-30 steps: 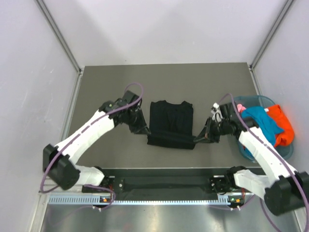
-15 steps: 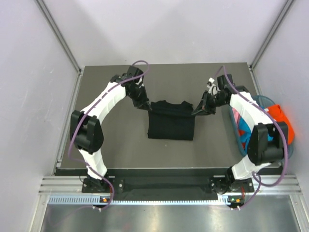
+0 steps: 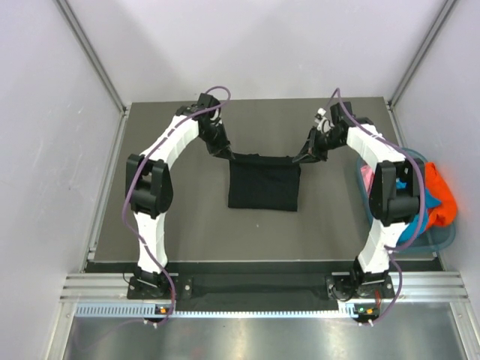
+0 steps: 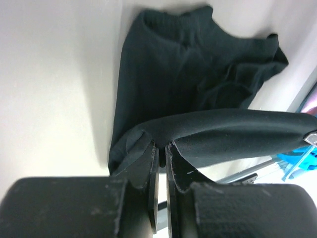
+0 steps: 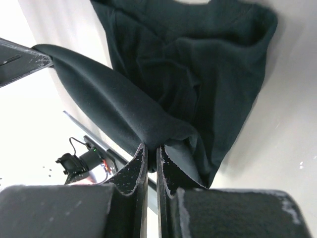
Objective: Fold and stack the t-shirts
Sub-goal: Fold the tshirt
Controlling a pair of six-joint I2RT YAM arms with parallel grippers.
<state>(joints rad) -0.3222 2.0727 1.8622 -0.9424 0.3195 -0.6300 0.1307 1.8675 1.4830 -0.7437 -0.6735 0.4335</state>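
My right gripper moves outward and down toward the lower layer's far corner (image 5: 262, 26) next and releases the t-shirt's black edge, because it hangs short of that corner.
A black t-shirt (image 3: 262, 186) lies in the middle of the table, doubled over on itself. My left gripper (image 3: 221, 153) is shut on its far left corner and my right gripper (image 3: 303, 157) is shut on its far right corner. The cloth edge hangs taut between them just above the table. In the left wrist view the gripper (image 4: 162, 147) pinches a rolled fold of the black t-shirt (image 4: 188, 64). The right wrist view has the gripper (image 5: 150, 147) nipping the same t-shirt (image 5: 198, 59). More t-shirts, orange (image 3: 439, 196), teal (image 3: 412, 225) and pink (image 3: 365, 174), sit in a basket.
A translucent blue-green basket (image 3: 444, 241) stands at the table's right edge, just right of my right arm. Grey walls enclose the dark table (image 3: 172, 225) on three sides. Both arms reach far out from their bases at the near rail.
Both grippers have carried the t-shirt's near edge away from the bases to its far end. The black t-shirt now shows about half its former length.
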